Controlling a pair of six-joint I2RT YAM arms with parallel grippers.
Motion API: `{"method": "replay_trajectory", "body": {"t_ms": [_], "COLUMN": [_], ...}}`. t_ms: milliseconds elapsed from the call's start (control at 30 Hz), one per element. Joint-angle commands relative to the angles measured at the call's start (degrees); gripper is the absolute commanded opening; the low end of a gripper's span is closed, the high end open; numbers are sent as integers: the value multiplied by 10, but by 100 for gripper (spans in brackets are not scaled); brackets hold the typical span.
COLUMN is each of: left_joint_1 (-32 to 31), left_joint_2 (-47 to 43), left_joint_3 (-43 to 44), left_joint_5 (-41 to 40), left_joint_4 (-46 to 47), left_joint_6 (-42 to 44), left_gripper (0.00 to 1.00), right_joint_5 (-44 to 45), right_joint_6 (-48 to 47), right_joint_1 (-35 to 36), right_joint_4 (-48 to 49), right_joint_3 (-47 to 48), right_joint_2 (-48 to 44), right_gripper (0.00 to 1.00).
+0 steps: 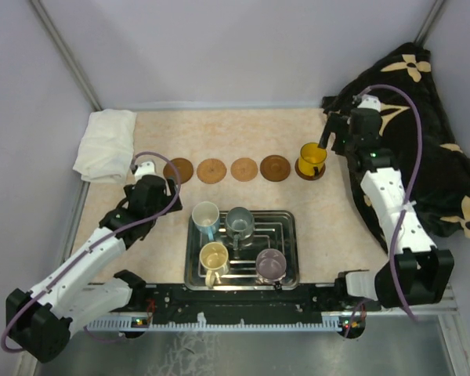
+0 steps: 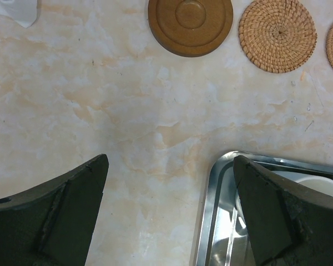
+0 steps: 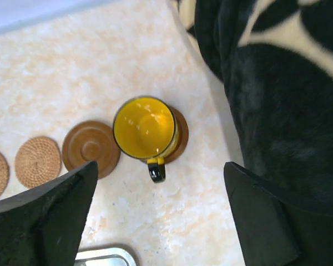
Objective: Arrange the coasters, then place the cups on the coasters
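I should next move my right gripper back and left in the top view, down onto the purple-grey cup's rim (image 1: 284, 262), as that cup still lacks a coaster.
Five round brown coasters lie in a row across the table, from the dark left one (image 1: 178, 170) to the one (image 3: 180, 138) under the orange-yellow cup (image 1: 312, 157). That cup (image 3: 144, 127) stands upright on its coaster, handle toward the front, with my right gripper (image 3: 161, 166) open and empty just behind it, beside the cup (image 1: 329, 135). A white-and-blue cup (image 1: 205, 215), a grey-blue cup (image 1: 239, 223), a cream cup (image 1: 214, 257) and a purple-grey cup (image 1: 270, 265) stand in the steel tray (image 1: 290, 235). My left gripper (image 2: 171, 159) hangs open and empty over the tray's left rim (image 2: 216, 210).
A folded white cloth (image 1: 106, 145) lies at the back left. A black patterned blanket (image 1: 423, 133) is heaped along the right side, close to my right arm. In the left wrist view a dark wooden coaster (image 2: 190, 22) and a woven one (image 2: 277, 34) lie ahead.
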Motion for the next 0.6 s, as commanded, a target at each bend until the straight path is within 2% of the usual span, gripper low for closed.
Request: {"method": "replay_trajectory", "body": {"t_ms": [0, 100, 267, 400, 433, 567], "left_joint_1": [-1, 0, -1, 0, -1, -1], "left_joint_2": [-16, -24, -37, -47, -49, -54], "left_joint_3": [20, 23, 24, 17, 16, 11], "left_joint_5": [-16, -12, -9, -6, -5, -2], "left_joint_4": [-13, -20, -32, -35, -36, -36], "left_joint_6": [-2, -4, -11, -12, -12, -14], "left_gripper": [100, 100, 100, 100, 100, 100], "right_joint_5": [-74, -133, -265, -301, -305, -276], "right_joint_6": [3, 32, 102, 114, 110, 97], "right_joint_1": [-27, -51, -102, -106, -106, -92], "right_joint_4": [60, 82, 177, 178, 166, 111], "right_joint_3": [36, 40, -19, -53, -56, -77], "right_joint_2": [-44, -53, -85, -101, -104, -138], "right_gripper": [99, 99, 99, 99, 97, 75]}}
